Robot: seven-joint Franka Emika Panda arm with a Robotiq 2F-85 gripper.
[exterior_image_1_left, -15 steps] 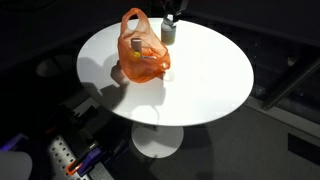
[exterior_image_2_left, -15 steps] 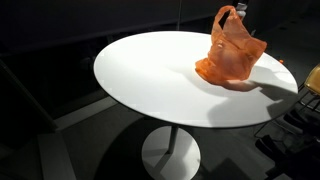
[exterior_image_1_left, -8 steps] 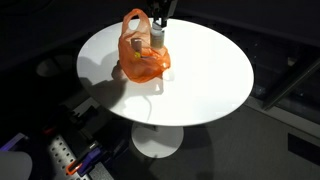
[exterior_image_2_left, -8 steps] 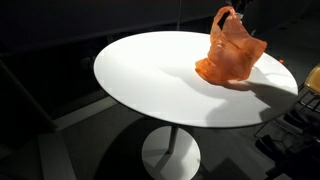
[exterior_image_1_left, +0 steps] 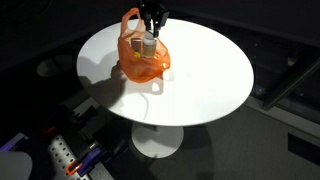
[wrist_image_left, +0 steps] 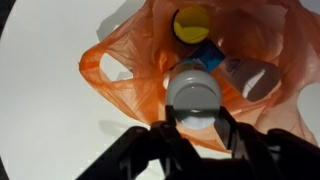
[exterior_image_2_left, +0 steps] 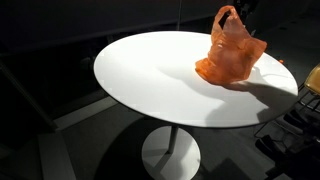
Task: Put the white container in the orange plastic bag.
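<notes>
The bag's opening is right below my gripper, so my gripper will next move down into the orange plastic bag's opening (wrist_image_left: pixel 224 75) and let go of the white container.
The orange plastic bag (exterior_image_1_left: pixel 143 58) sits open on the round white table (exterior_image_1_left: pixel 200 70); it also shows in the other exterior view (exterior_image_2_left: pixel 234 52) and fills the wrist view (wrist_image_left: pixel 130 70). My gripper (exterior_image_1_left: pixel 151 30) hangs right over the bag's mouth, shut on the white container (exterior_image_1_left: pixel 149 42). In the wrist view the gripper (wrist_image_left: pixel 196 122) clamps the container (wrist_image_left: pixel 194 92) from both sides, above the bag's opening. Inside the bag lie a yellow-capped item (wrist_image_left: pixel 191 24), a blue item (wrist_image_left: pixel 207 55) and a grey-white object (wrist_image_left: pixel 252 75).
The table stands on a single white pedestal (exterior_image_1_left: pixel 158 140). Dark floor surrounds it. Equipment with cables (exterior_image_1_left: pixel 75 158) sits at the floor's lower left. More gear (exterior_image_2_left: pixel 300 110) stands beside the table's edge.
My gripper has carried the white container from beside the bag to directly above its opening and lowered it towards the mouth.
</notes>
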